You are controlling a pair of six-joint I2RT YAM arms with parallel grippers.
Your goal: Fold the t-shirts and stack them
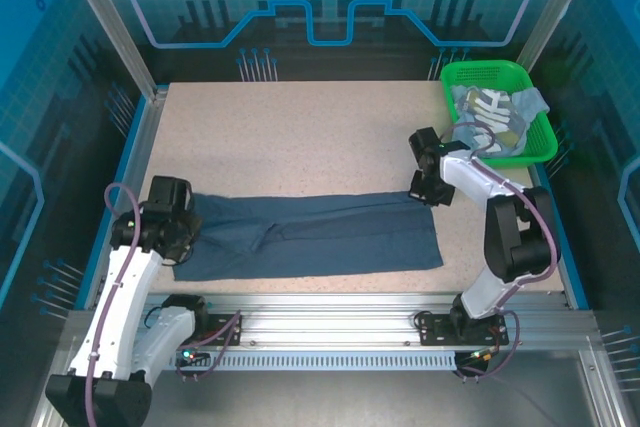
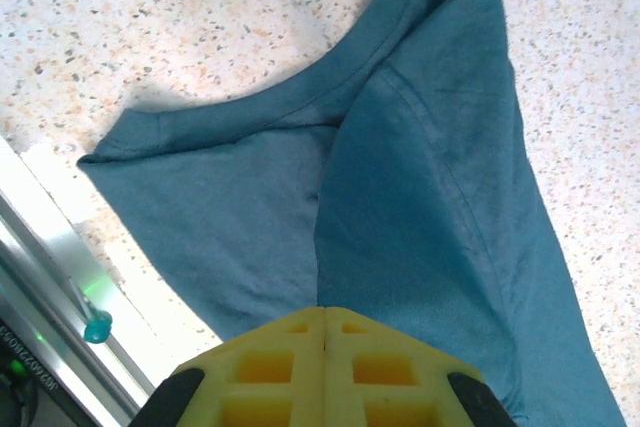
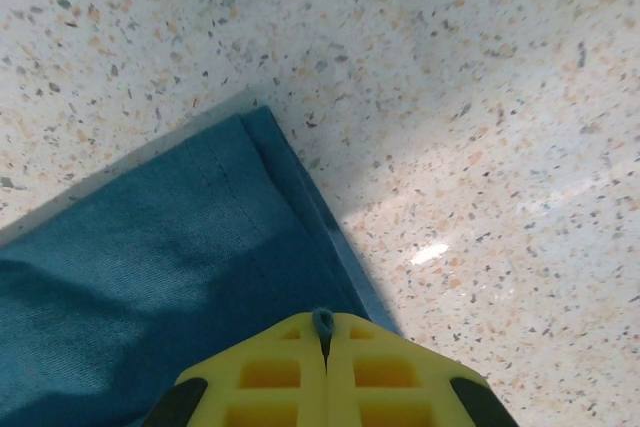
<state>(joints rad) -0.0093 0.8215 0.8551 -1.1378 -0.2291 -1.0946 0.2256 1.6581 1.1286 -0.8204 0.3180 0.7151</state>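
Note:
The folded-over layer stops short of the t-shirt's near edge, so my right gripper will next draw back a little along the t-shirt's hem end (image 1: 434, 223) and release the t-shirt's corner.
A plain dark slate-blue t-shirt (image 1: 320, 237) lies folded into a long flat band across the near part of the table. My left gripper (image 1: 183, 245) is shut on its left end, by the collar (image 2: 300, 97); the cloth creases straight into the closed yellow jaws (image 2: 325, 312). My right gripper (image 1: 432, 189) is shut on the far right corner of the hem (image 3: 290, 177), and a small tuft of blue cloth shows pinched at the jaw tips (image 3: 323, 319). A grey-blue t-shirt with white lettering (image 1: 488, 117) lies crumpled in the basket, with pale blue fabric (image 1: 530, 102) beside it.
The green mesh basket (image 1: 487, 69) stands at the back right corner, just behind the right arm. Speckled tabletop (image 1: 300, 127) stretches behind the shirt. A metal rail (image 1: 330, 322) runs along the near edge, and blue side walls (image 1: 140, 137) border the table.

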